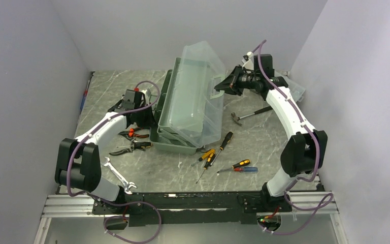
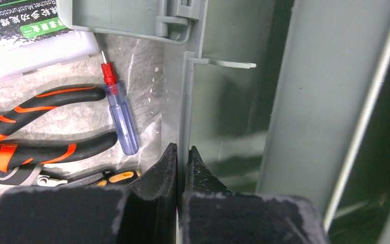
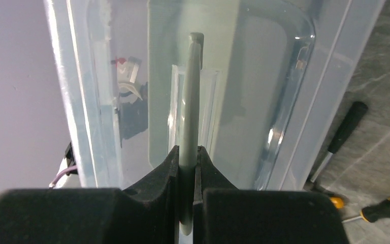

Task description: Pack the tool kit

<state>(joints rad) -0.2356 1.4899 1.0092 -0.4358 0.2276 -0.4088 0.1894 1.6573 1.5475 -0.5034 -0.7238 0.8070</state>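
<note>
My right gripper swings the lid's green handle over and down toward the hammer (image 1: 248,115) next, away from my left gripper, and then opens.
The sage-green toolbox (image 1: 175,137) stands mid-table with its translucent lid (image 1: 195,86) raised. My right gripper (image 1: 219,87) is shut on the lid's green handle (image 3: 190,101), which runs upright between my jaws (image 3: 188,152). My left gripper (image 1: 150,119) is at the box's left side, and in the left wrist view it (image 2: 183,155) is shut on a thin green wall edge (image 2: 187,101) of the toolbox. Orange-and-black pliers (image 2: 40,122) and a blue-and-red screwdriver (image 2: 119,119) lie on the table left of that wall.
Several screwdrivers (image 1: 218,150) lie in front of the box and a hammer (image 1: 251,114) to its right. A wrench (image 1: 118,175) lies near the left arm's base. A clear organizer box (image 1: 295,89) sits at the back right. A labelled bit case (image 2: 25,30) lies beside the pliers.
</note>
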